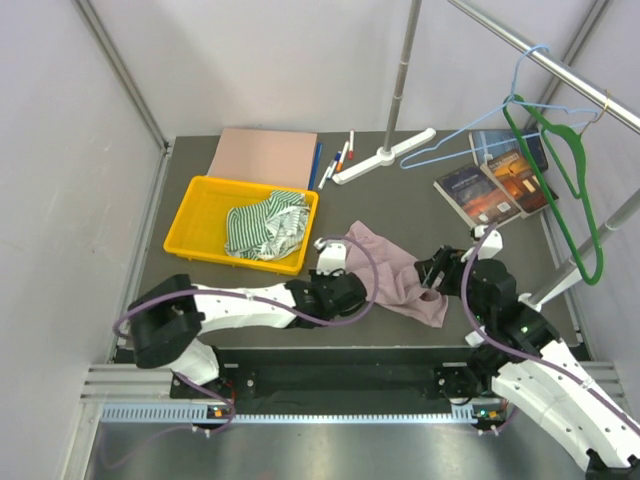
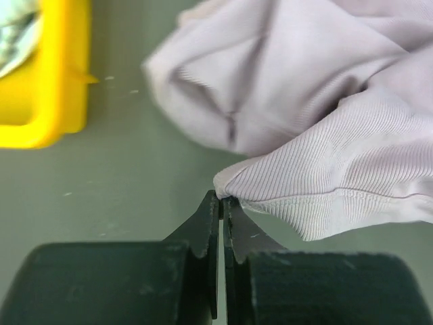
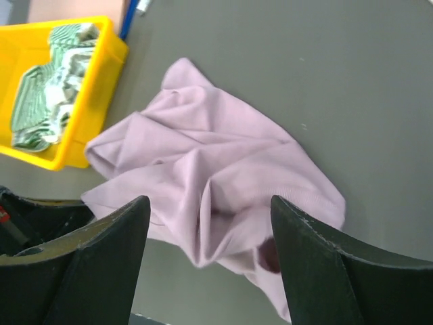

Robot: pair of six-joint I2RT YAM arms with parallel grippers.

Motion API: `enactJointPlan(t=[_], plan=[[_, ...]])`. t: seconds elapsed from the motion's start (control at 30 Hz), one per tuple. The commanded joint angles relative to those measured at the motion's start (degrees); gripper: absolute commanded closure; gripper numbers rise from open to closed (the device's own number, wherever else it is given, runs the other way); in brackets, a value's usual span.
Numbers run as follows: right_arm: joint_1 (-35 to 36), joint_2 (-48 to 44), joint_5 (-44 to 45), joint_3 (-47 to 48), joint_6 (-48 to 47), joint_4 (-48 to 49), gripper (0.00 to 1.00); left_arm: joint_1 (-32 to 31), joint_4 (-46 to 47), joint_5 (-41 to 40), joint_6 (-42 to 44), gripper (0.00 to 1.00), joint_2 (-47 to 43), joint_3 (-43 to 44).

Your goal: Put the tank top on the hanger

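Note:
The light-blue wire hanger's sloping arm (image 1: 440, 143) hangs above and outward of my right gripper and sticks out clear of the green hanger. I will raise my right gripper outward onto it next.
The pink-mauve tank top (image 1: 398, 270) lies crumpled on the grey table between my two grippers. My left gripper (image 1: 358, 288) is shut on a corner of its hem, which shows pinched at the fingertips in the left wrist view (image 2: 223, 200); the ribbed fabric (image 2: 325, 156) spreads up and to the right. My right gripper (image 1: 440, 270) is open and empty, its jaws wide apart just above the tank top's right side (image 3: 216, 169). The light-blue wire hanger (image 1: 452, 136) hangs from the metal rail at the back right.
A green plastic hanger (image 1: 575, 190) hangs on the same rail. A yellow bin (image 1: 200, 215) holding a green-and-white striped cloth (image 1: 265, 225) stands at the left. Books (image 1: 495, 180), the rack's white base (image 1: 385, 155), markers and a pink board (image 1: 265, 158) lie at the back.

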Motion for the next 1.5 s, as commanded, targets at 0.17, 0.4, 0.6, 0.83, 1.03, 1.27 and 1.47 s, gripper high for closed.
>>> enactJointPlan(t=[0.17,0.4,0.6,0.83,1.03,1.27,1.47], plan=[[2.25,5.53,2.56,14.31,-2.82,11.56,0.28,0.35,-0.41,-1.08,-3.45,1.00,-8.52,-7.23],[2.16,9.29,10.55,24.51,-4.67,18.07,0.26,0.35,1.00,0.59,-4.51,1.00,-8.17,-8.20],[1.99,17.02,15.66,31.64,-7.92,22.29,0.24,0.35,2.14,1.20,-3.81,1.00,-8.35,-8.11],[0.41,25.91,19.62,37.62,-9.77,24.31,0.24,0.35,1.88,1.20,-3.63,1.00,-9.49,-8.20],[-2.23,29.08,19.62,37.80,-8.72,26.68,0.26,0.27,1.17,0.33,-3.54,1.00,-11.86,-9.08],[-6.88,31.02,14.71,37.45,-8.10,27.83,0.53,0.35,0.82,-0.29,-3.63,1.00,-12.74,-9.52],[-8.56,32.86,9.88,37.88,-9.51,29.06,0.78,0.35,0.73,-0.29,-3.72,1.00,-12.74,-9.61]])
